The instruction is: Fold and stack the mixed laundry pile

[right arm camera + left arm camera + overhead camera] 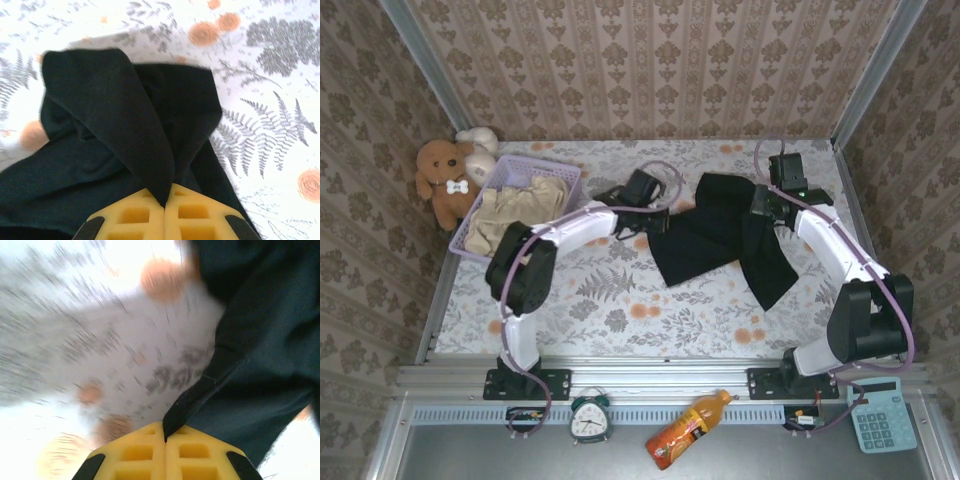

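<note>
My left gripper should lift the bunched black garment, pull its hem corner toward the lavender basket [565, 172] and release it while still high above the table, as bare tabletop lies between gripper and basket.
The large black garment [720, 238] lies spread across the middle and right of the flowered table. My left gripper [642, 212] is at its left edge, and in the left wrist view its yellow jaws [165, 437] are shut on a black hem corner [200, 390]. At the cloth's upper right corner sits my right gripper [762, 203]; its jaws [165, 200] pinch a raised fold of the black cloth [125, 115]. The cream-beige garment [515, 208] lies crumpled in the lavender basket [565, 172].
Brown and white teddy bears [448, 172] sit in the back left corner beside the basket. An alarm clock [589, 417], an orange bottle [686, 429] and a calculator [882, 412] lie on the near ledge. Patterned walls close in three sides.
</note>
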